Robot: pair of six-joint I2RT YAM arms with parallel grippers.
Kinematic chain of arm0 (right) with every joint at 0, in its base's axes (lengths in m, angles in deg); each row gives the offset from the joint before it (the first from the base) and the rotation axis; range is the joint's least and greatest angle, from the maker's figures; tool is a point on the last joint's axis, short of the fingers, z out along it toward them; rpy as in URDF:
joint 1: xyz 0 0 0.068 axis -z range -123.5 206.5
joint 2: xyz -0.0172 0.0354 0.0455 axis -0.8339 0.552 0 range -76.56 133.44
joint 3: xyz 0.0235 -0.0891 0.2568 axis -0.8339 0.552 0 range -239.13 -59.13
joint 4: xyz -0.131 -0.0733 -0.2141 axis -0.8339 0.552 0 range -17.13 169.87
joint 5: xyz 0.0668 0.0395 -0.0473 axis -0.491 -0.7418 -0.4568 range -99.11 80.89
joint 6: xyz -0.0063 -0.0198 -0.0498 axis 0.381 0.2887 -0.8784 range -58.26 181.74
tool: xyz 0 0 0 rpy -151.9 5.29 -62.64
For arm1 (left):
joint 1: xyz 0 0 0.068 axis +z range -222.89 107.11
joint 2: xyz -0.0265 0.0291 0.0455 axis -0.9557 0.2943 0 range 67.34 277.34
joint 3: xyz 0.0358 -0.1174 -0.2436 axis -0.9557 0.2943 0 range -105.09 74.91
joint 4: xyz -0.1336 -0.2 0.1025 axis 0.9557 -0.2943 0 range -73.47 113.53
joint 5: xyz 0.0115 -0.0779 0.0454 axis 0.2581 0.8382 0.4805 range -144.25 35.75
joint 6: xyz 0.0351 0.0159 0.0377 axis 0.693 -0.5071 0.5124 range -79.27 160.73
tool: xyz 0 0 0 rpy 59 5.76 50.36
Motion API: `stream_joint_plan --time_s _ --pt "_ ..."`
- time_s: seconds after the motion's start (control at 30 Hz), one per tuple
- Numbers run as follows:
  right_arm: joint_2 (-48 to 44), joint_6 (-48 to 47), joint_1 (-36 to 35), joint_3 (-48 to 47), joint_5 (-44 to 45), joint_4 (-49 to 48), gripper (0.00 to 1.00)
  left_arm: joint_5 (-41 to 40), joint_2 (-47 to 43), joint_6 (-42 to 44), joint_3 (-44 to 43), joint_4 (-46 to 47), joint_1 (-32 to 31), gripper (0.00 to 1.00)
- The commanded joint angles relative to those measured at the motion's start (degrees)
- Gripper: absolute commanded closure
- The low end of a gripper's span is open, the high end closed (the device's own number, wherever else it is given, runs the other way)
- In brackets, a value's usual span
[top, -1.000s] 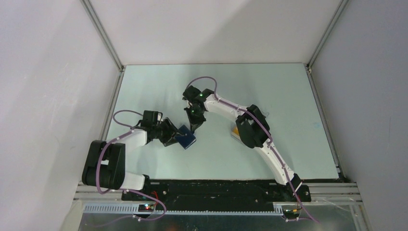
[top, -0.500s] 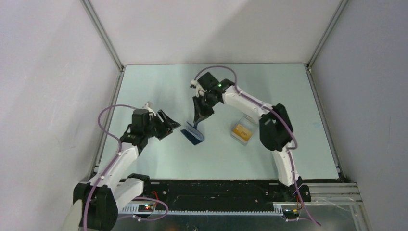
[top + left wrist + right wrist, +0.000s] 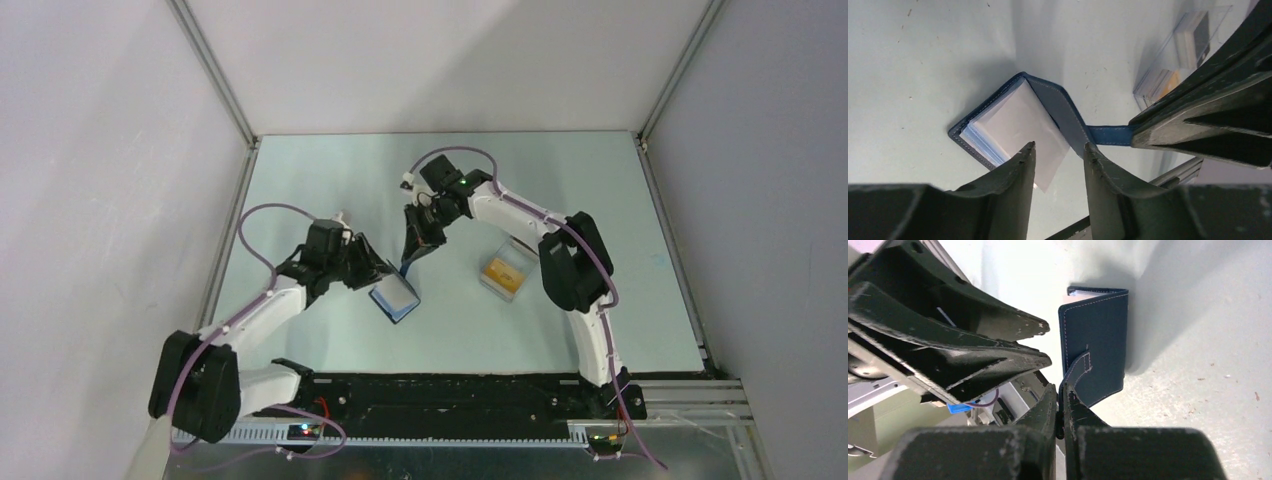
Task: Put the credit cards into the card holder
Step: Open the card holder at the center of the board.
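My right gripper needs to go down toward the clear case next, onto the tabletop beside the holder point(image 3: 396, 298), and let go of the strap tab, because the cover is still standing up.
The navy card holder point(image 3: 396, 298) lies open on the table, its clear sleeves point(image 3: 1018, 120) showing and its cover point(image 3: 1060, 107) lifted. My right gripper point(image 3: 1063, 388) is shut on the holder's strap tab point(image 3: 1108, 135) and holds the cover up; from above it point(image 3: 409, 262) sits just behind the holder. My left gripper point(image 3: 1059, 146) is open, its fingertips hovering over the near edge of the sleeves and cover, gripping nothing. The orange credit cards point(image 3: 499, 269) lie inside a clear plastic case to the right.
The clear plastic case point(image 3: 1178, 55) stands on the table to the right of the holder, beside the right arm's elbow point(image 3: 570, 262). White walls point(image 3: 120, 180) close in both sides and the back. A black rail point(image 3: 450, 392) runs along the near edge.
My left gripper has swung right and up over the holder, its jaws narrowing a little. The right gripper stays shut on the strap, and the holder has shifted slightly nearer with its sleeves exposed.
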Motion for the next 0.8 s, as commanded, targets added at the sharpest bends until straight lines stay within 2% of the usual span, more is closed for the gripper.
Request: stream_joint_plan --time_s 0.0,0.2,0.4,0.77 --pt "-0.3 2.4 2.5 2.5 -2.9 -2.1 1.00 -4.5 3.5 0.2 -3.1 0.4 -2.0 0.57" --pt "1.1 2.0 5.5 6.6 -1.7 -2.7 1.00 -5.2 7.9 -0.7 -3.1 0.2 -2.7 0.64" --pt "2.7 -0.8 7.5 7.4 3.1 0.5 1.00 -7.2 5.3 -1.1 -1.1 -0.2 -3.6 0.57" --pt "3.3 -1.8 7.0 6.7 5.1 1.6 1.00 -5.8 6.0 -1.0 -1.2 -0.2 -4.2 0.56"
